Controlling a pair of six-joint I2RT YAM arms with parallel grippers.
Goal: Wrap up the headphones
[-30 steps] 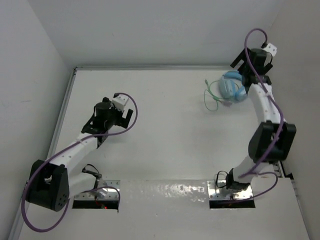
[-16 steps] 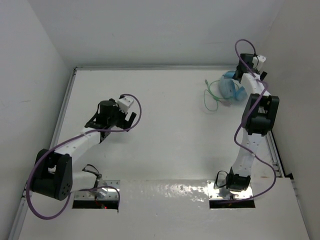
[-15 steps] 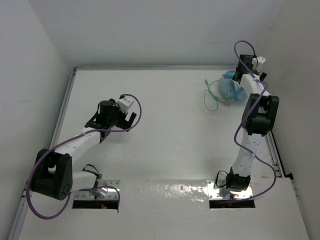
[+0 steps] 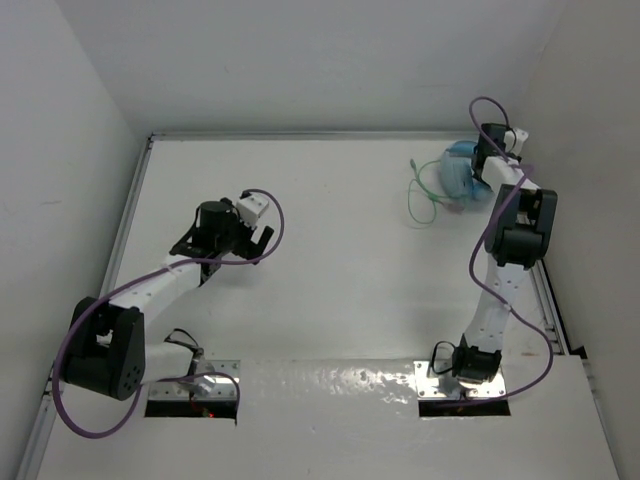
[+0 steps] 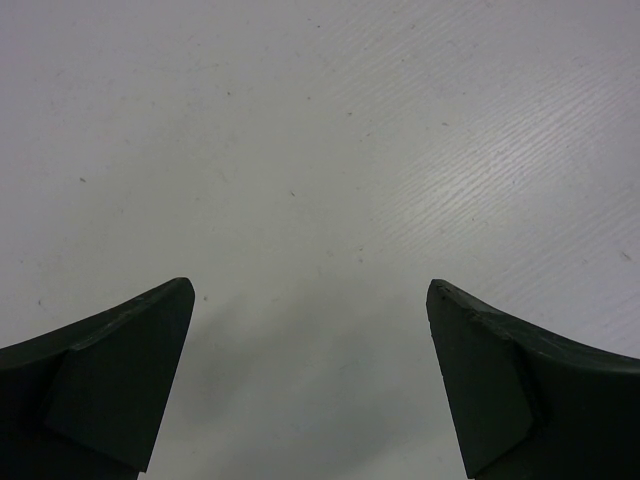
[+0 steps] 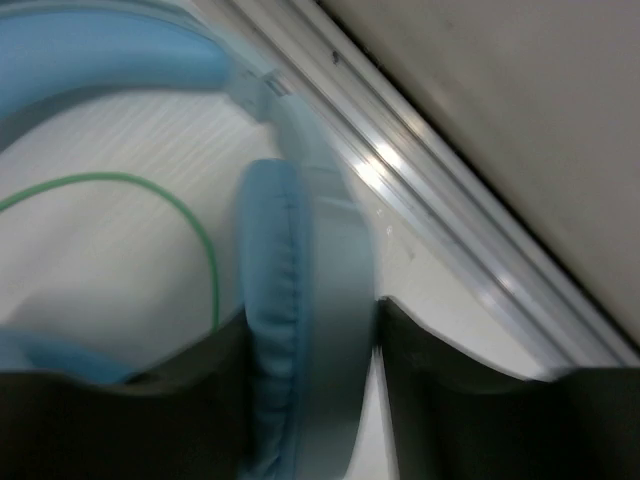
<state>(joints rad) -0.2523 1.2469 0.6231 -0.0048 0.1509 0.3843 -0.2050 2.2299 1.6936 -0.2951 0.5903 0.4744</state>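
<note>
The blue headband (image 4: 461,147) is free while the robot's right gripper holds an ear cup, so the left gripper will next rise and move slightly outward to straddle the headband and close, once the right gripper has brought the headphones over.
The light blue headphones (image 4: 455,172) lie at the table's far right corner, their thin green cord (image 4: 418,200) looped to the left. My right gripper (image 4: 482,162) reaches down onto them. In the right wrist view one padded ear cup (image 6: 300,250) stands between the two dark fingers, and my right gripper (image 6: 312,315) is shut on it, one finger on the cushion and the other on the shell. The blue headband (image 6: 120,50) arcs above and the cord (image 6: 195,225) curls beside it. My left gripper (image 4: 262,237) hovers far off at mid-left, open (image 5: 308,290) over bare table.
A metal rail (image 6: 430,200) and the side wall (image 4: 590,150) run right behind the headphones. The back wall (image 4: 330,70) closes off the far edge. Purple cables (image 4: 270,215) loop from both arms.
The right arm has stretched out and dropped onto the headphones, and its fingers have closed in from wide open onto an ear cup. The left arm shifted slightly to the right.
</note>
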